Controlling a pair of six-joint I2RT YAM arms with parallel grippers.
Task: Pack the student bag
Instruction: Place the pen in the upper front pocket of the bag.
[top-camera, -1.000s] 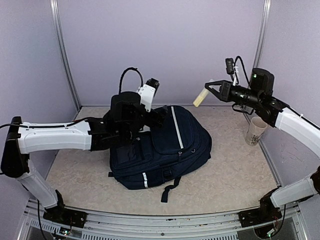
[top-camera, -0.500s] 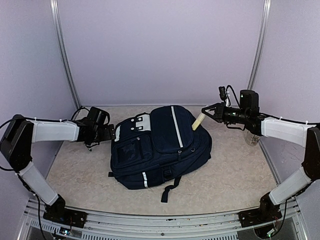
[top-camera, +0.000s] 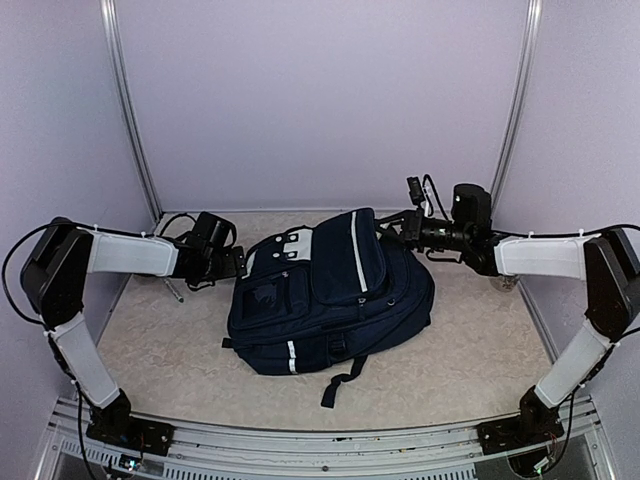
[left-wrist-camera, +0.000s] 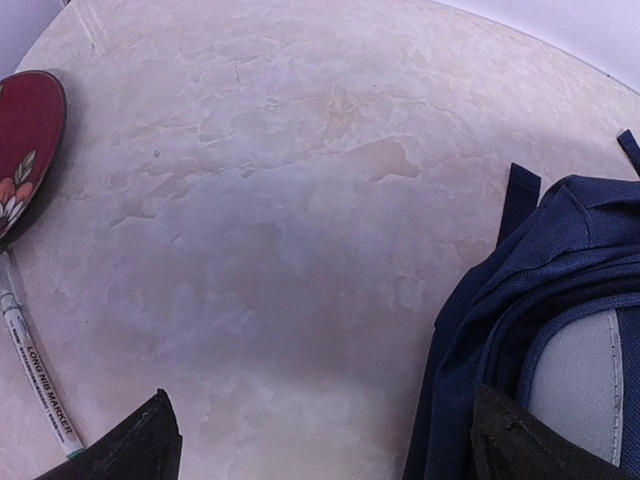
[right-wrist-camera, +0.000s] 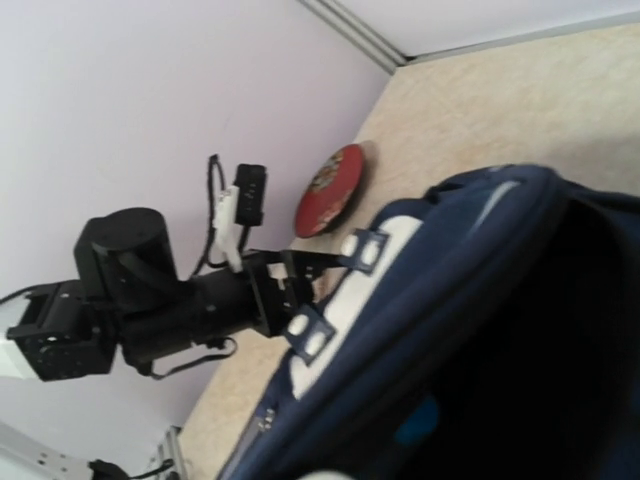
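Note:
The bag's gaping opening (right-wrist-camera: 525, 350) lies left of my right gripper in the top view, so that gripper should slide deeper inside next and release the cream stick (right-wrist-camera: 325, 475).
The student bag (top-camera: 330, 290) lies in the middle of the table: dark navy, with a thin white stripe and white patches near its top. My left gripper (top-camera: 243, 263) is open and empty at the bag's top left edge. In the left wrist view its fingertips (left-wrist-camera: 150, 445) stand wide apart, with the bag (left-wrist-camera: 560, 300) against the right one. My right gripper (top-camera: 398, 228) is at the bag's top right, at the open mouth. The right wrist view looks into the dark inside of the bag (right-wrist-camera: 560, 330). A pale sliver of the cream stick (right-wrist-camera: 325, 475) shows at the bottom edge.
A red disc with a flower pattern (left-wrist-camera: 25, 140) and a white marker (left-wrist-camera: 35, 370) lie on the table left of the bag; the disc also shows in the right wrist view (right-wrist-camera: 330, 190). A paper cup (top-camera: 507, 284) stands behind the right arm. Walls close the sides and back.
The right gripper has come down and left with the cream stick to the bag's mouth. The left gripper has dropped from above the bag to its top left edge. The bag shifted slightly right.

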